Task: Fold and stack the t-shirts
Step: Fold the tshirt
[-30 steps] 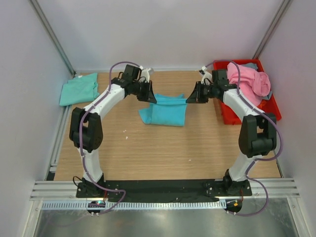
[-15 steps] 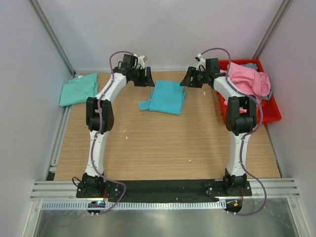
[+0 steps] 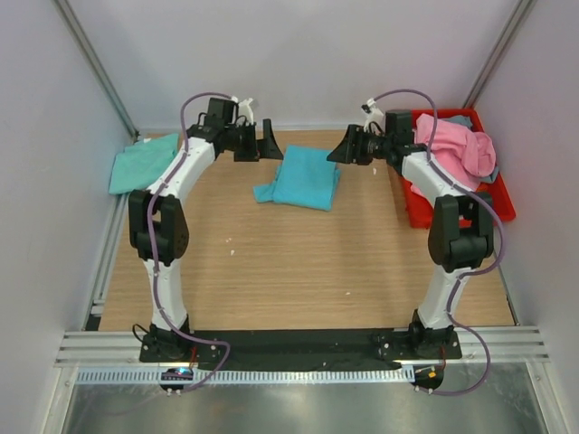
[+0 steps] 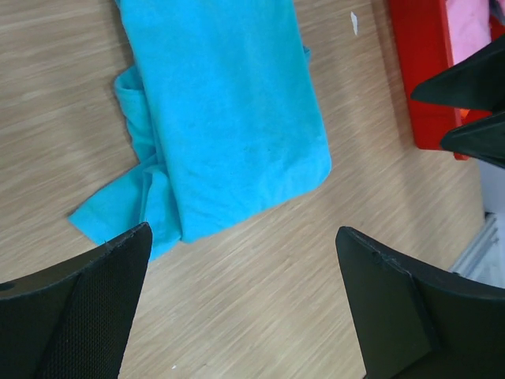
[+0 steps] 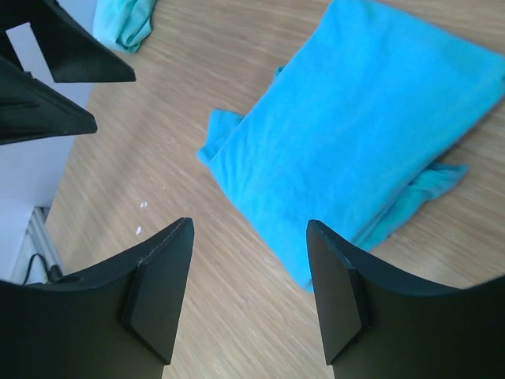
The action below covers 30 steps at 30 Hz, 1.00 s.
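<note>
I will move my left gripper down and back onto the shirt's near corner by the sleeve (image 3: 274,194) (image 4: 173,221), because that corner is below it and closer to my base.
A folded turquoise-blue t-shirt (image 3: 303,178) (image 4: 229,118) (image 5: 363,142) lies flat at the back middle of the table, with a sleeve corner sticking out on its left. My left gripper (image 3: 268,143) (image 4: 245,245) hovers open just left of its far edge, holding nothing. At the shirt's right, my right gripper (image 3: 342,148) (image 5: 249,229) is open and empty too. A folded mint-green t-shirt (image 3: 145,163) (image 5: 126,22) rests at the back left. A pink t-shirt (image 3: 455,149) is heaped in the red bin, with a grey-blue t-shirt (image 3: 460,120) peeking out behind it.
The red plastic bin (image 3: 502,203) (image 4: 422,71) stands at the back right, close to the right arm. White walls and metal frame posts close in the back and sides. Small white specks (image 3: 232,241) lie on the wood.
Both grippers opened and let go of the turquoise-blue shirt, which now lies folded further back. Each arm has moved toward the back of the table.
</note>
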Available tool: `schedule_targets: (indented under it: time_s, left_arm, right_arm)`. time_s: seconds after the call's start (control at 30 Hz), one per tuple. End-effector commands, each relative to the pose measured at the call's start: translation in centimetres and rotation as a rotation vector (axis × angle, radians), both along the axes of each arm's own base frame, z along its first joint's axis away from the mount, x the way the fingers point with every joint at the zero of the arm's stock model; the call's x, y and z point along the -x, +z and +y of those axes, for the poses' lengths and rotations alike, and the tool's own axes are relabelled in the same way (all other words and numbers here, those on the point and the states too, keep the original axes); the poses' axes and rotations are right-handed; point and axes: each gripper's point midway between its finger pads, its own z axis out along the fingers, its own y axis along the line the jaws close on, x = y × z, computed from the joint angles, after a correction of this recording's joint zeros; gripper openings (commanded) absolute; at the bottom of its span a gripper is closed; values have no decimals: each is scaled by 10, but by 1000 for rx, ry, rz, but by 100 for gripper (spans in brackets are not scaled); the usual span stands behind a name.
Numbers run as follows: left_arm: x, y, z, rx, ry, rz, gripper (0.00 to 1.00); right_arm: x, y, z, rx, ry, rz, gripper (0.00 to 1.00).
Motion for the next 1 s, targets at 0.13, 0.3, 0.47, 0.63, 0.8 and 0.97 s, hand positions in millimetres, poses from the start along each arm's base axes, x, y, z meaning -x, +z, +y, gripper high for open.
schedule_targets:
  time_s: [0.13, 0.3, 0.47, 0.63, 0.8, 0.97]
  left_arm:
    - [5, -34, 33, 363, 50, 311, 100]
    - [-20, -52, 57, 534, 89, 393, 100]
    - [-24, -78, 70, 451, 138, 448, 100]
    - [-30, -100, 66, 485, 134, 521, 100]
    - [-35, -112, 63, 437, 177, 524, 99]
    - [-25, -134, 73, 107, 220, 486, 100]
  right_arm:
    - [0, -22, 22, -108, 82, 106, 65]
    - [-10, -30, 30, -135, 92, 123, 64]
    - [-15, -42, 40, -148, 102, 151, 64]
    - [-12, -54, 53, -142, 126, 173, 64]
    - [-15, -66, 50, -103, 114, 180, 64]
    - [-11, -76, 50, -102, 115, 209, 64]
